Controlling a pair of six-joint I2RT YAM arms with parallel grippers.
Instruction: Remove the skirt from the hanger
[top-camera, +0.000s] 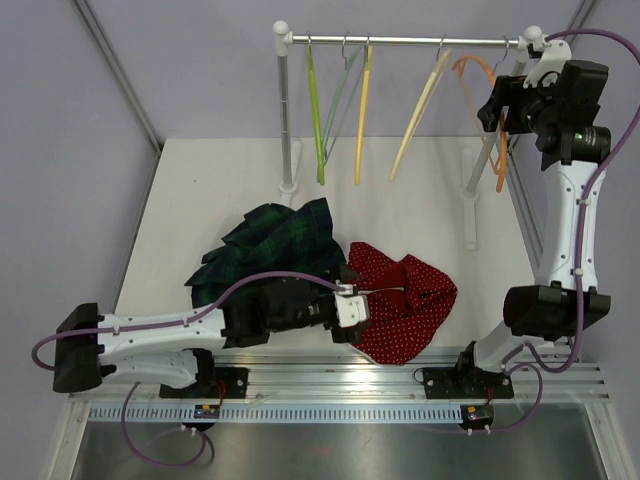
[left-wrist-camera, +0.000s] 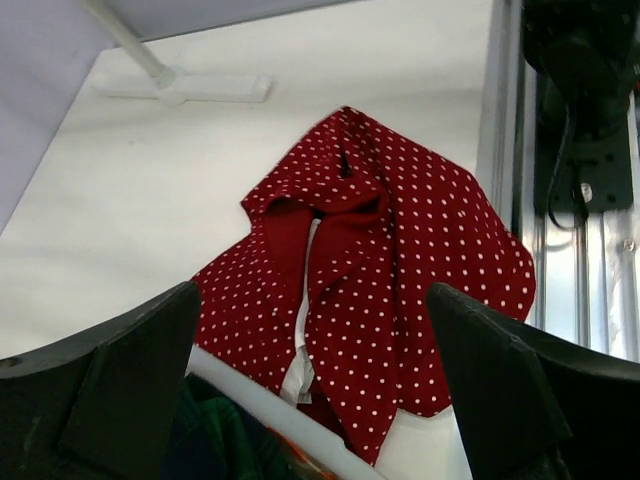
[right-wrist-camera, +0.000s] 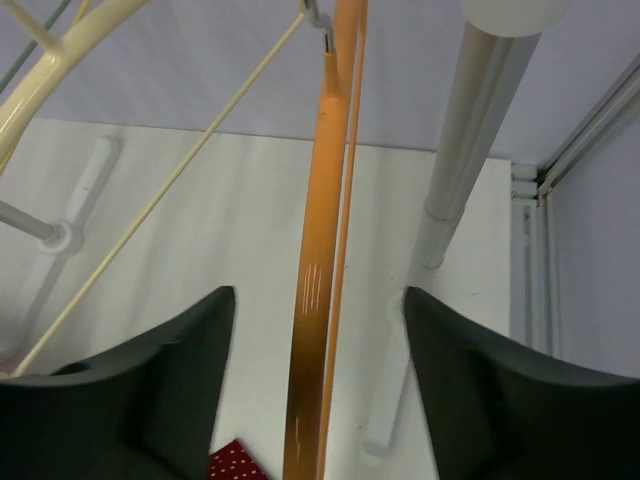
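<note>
The skirt's upper edge is below my left gripper and to its right in the top view. My left gripper's open fingers are short of it, so I should move the gripper across and down.
A red polka-dot skirt (top-camera: 410, 310) lies crumpled on the white table near the front; no hanger shows in it. It lies in the middle of the left wrist view (left-wrist-camera: 400, 260). My left gripper (top-camera: 347, 322) is well above the skirt's left edge, open (left-wrist-camera: 312, 300), with nothing between its fingers. A white bar (left-wrist-camera: 270, 410) crosses low in front of them. An orange hanger (top-camera: 478, 75) hangs at the right end of the rail. My right gripper (top-camera: 497, 105) is raised at it, open, with the hanger's orange arm (right-wrist-camera: 318, 200) between its fingers (right-wrist-camera: 170, 370), untouched.
A dark green plaid skirt (top-camera: 270, 245) lies heaped left of the red one, under my left arm. The rail (top-camera: 400, 41) holds green, pale green, yellow and cream hangers (top-camera: 420, 110). The rack's posts (top-camera: 287, 110) stand on the table; the right post (right-wrist-camera: 455, 170) is close beside my right gripper.
</note>
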